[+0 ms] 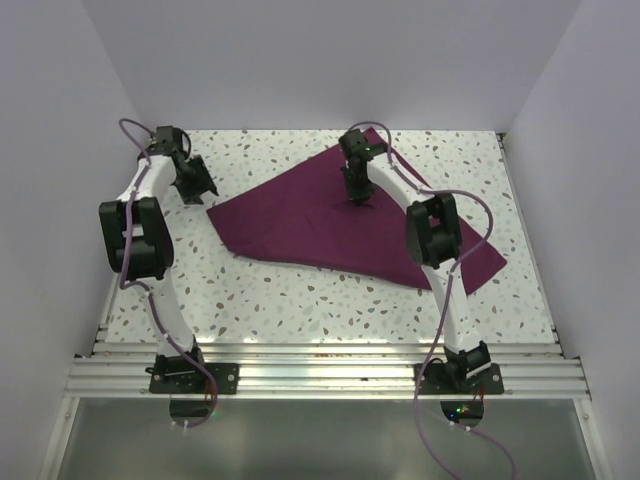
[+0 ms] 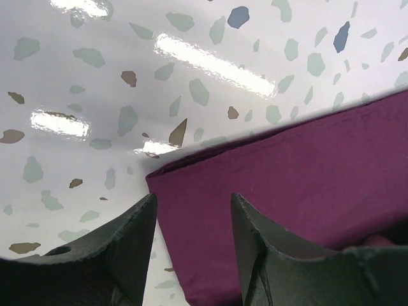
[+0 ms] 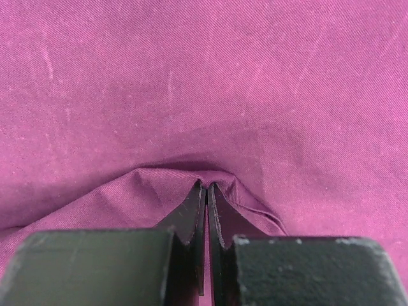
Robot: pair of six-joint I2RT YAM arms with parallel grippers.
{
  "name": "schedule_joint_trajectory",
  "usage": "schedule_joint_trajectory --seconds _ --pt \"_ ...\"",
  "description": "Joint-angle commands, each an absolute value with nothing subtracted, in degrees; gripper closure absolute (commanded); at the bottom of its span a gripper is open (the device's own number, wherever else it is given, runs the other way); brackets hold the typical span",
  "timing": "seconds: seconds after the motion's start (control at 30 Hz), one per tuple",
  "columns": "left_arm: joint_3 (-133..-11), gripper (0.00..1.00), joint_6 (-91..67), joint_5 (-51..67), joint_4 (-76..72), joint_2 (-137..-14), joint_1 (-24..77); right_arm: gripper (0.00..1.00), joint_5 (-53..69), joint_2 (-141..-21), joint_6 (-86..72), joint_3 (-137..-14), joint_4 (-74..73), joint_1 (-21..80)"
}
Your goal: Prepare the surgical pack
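Observation:
I will move my left gripper down next, and then I will close it on the cloth's corner (image 1: 212, 211) (image 2: 157, 181).
The surgical pack (image 1: 300, 225) is a deep purple-maroon cloth lying folded flat on the speckled table, its long edge running from left to lower right. My left gripper (image 1: 195, 188) is open and empty, just off the cloth's left corner (image 2: 156, 175); the corner lies between the fingers in the left wrist view (image 2: 191, 204). My right gripper (image 1: 358, 196) is shut on a pinched ridge of the cloth (image 3: 205, 178) near its far middle, and the fabric (image 3: 204, 83) fills the right wrist view.
The white speckled table (image 1: 300, 300) is boxed by pale walls at the left, back and right. A ribbed metal rail (image 1: 320, 365) carrying both arm bases runs along the near edge. Purple cables loop from both arms.

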State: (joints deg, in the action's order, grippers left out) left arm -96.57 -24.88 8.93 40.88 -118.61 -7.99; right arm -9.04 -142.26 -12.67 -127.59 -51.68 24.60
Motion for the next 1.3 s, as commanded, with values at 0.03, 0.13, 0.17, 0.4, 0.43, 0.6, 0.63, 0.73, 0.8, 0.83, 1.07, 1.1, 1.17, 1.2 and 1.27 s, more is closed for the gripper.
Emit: schedule_joint_trajectory --seconds 0.03,0.13,0.17,0.4,0.43,0.6,0.63,0.73,0.8,0.83,1.07,1.1,1.17,1.2,1.27 --pt "-99.0 0.46 -23.1 9.1 42.0 -120.3 -8.5 1.00 -7.5 -143.7 -13.4 -127.6 -51.2 23.5" --pt "-98.9 0.46 -22.4 8.2 42.4 -121.0 -8.5 1.00 -6.6 -143.9 -13.5 -127.7 -51.4 23.5" --pt "-98.8 0.46 -22.1 8.2 42.6 -121.1 -8.4 1.00 -6.2 -144.0 -13.6 -127.7 -51.3 23.5" --pt "-95.0 0.45 -19.7 6.8 42.0 -121.1 -8.5 1.00 -5.5 -143.9 -13.7 -127.6 -51.3 23.3" --pt "-94.3 0.45 -19.7 6.4 41.8 -120.9 -8.5 1.00 -5.4 -144.0 -13.6 -127.7 -51.3 23.2" --pt "-92.9 0.46 -19.6 6.7 40.8 -121.4 -8.5 1.00 -4.7 -144.3 -14.1 -128.4 -51.3 22.9" --pt "-92.7 0.46 -19.5 7.0 40.6 -121.7 -8.5 1.00 -4.5 -144.4 -14.1 -128.4 -51.3 22.9" --pt "-92.5 0.48 -19.5 7.9 39.9 -122.7 -8.4 1.00 -4.3 -144.4 -14.2 -128.4 -51.3 22.9" --pt "-92.5 0.51 -19.6 9.7 38.7 -123.1 -8.4 1.00 -4.3 -144.5 -14.2 -128.3 -51.3 22.9" --pt "-92.5 0.56 -19.9 10.7 38.2 -123.5 -8.4 1.00 -4.2 -144.6 -14.2 -128.2 -51.4 22.9" --pt "-92.2 1.00 -20.3 17.0 36.4 -123.4 -8.5 1.00 -4.4 -144.6 -14.3 -128.4 -51.9 22.9" --pt "-91.9 1.00 -20.3 17.5 36.2 -121.8 -8.4 0.99 -4.4 -144.6 -14.5 -128.6 -52.0 22.9" --pt "-90.7 1.00 -20.9 18.7 34.5 -119.3 -8.5 0.99 -4.4 -144.9 -15.1 -129.3 -52.7 22.9" --pt "-89.0 1.00 -21.4 20.4 33.4 -117.6 -8.5 0.99 -4.3 -145.1 -15.4 -129.8 -53.2 22.9" --pt "-85.9 1.00 -24.3 22.1 29.7 -112.2 -8.0 1.00 -4.2 -146.6 -16.3 -132.5 -55.6 22.9"
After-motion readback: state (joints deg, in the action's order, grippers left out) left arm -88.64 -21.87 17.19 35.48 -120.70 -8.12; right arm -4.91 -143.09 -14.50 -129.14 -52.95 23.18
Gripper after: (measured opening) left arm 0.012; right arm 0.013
